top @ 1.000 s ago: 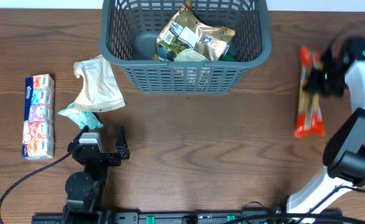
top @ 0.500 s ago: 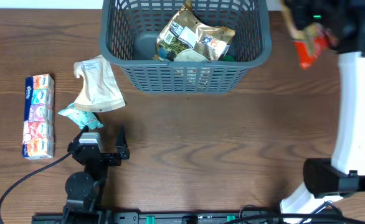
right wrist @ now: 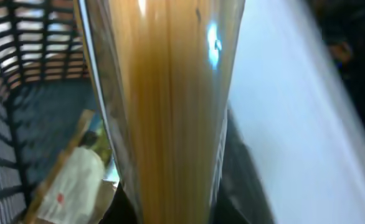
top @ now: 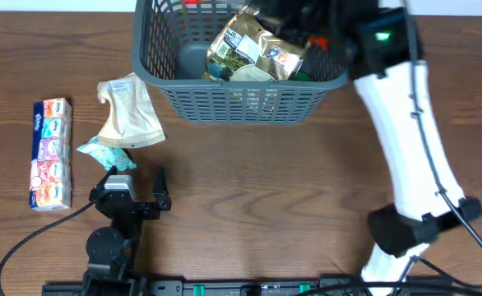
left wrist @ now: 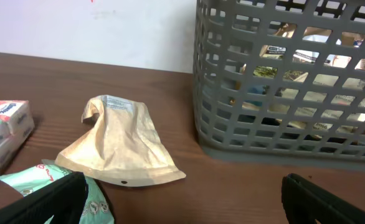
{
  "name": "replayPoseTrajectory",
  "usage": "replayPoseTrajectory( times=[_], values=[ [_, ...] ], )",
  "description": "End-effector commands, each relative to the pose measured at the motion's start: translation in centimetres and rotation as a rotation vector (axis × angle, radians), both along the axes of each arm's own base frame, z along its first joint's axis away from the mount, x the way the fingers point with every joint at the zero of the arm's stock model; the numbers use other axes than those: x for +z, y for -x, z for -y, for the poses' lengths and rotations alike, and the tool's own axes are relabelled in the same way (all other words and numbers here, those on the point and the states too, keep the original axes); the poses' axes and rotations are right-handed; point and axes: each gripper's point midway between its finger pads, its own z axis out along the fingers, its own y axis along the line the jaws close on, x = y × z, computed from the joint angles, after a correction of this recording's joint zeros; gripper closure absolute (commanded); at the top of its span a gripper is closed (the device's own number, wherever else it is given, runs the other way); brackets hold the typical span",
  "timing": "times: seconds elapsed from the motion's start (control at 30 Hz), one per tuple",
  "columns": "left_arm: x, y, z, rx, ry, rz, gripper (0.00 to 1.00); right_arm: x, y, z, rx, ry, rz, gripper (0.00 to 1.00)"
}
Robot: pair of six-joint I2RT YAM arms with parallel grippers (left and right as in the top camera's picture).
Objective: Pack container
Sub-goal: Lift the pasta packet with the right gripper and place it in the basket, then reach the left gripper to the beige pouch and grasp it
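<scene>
I will next move my right gripper to the left in the overhead view and down toward the snack bags to release the spaghetti (right wrist: 170, 93), which still hangs above them.
The container, a large dark grey slotted basket (top: 241, 99), stands at the back middle and fills the right of the left wrist view (left wrist: 282, 124). My right gripper (top: 303, 25) is over the basket, shut on a long clear packet of spaghetti (right wrist: 170, 93). The packet's red end (top: 196, 5) shows over the basket's far side. Basket lattice (right wrist: 20, 50) and bags lie below the packet. My left gripper (top: 136, 174) is open and empty near the front left, its fingers at the bottom corners of the left wrist view (left wrist: 182, 205).
Several snack bags (top: 257, 49) lie in the basket. A beige pouch (top: 130, 111) (left wrist: 123, 146), a teal packet (top: 105, 152) (left wrist: 92, 199) and a multi-pack of tissues (top: 50, 154) (left wrist: 2, 124) lie on the table left of the basket.
My right arm has carried the spaghetti packet from the table at the right, up and leftward, to over the basket. The left arm has not moved.
</scene>
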Motion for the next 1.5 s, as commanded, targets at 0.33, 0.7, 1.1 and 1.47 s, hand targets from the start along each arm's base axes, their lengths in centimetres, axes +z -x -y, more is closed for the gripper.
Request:
replayPoseTrajectory(
  times=[0.33, 0.7, 1.1, 1.47],
  values=[
    [-2.0, 0.1, -0.1, 0.007, 0.0, -0.06, 0.02, -13.8, -0.7, -3.6, 0.076, 0.163, -0.307, 0.96],
    [-2.0, 0.1, -0.1, 0.007, -0.001, -0.059, 0.02, -8.7, -1.7, -3.7, 0.03, 0.061, -0.188, 0.05],
    [2.9, 1.4, -1.2, 0.079, 0.108, -0.086, 0.02, 9.4, -3.0, 17.5, -0.674, -0.617, -0.063, 0.01],
    [16.9, 2.5, -3.7, 0.228, 0.006, -0.388, 0.02, 0.3, 1.2, 34.1, -1.183, -0.663, -0.394, 0.01]
  ],
)
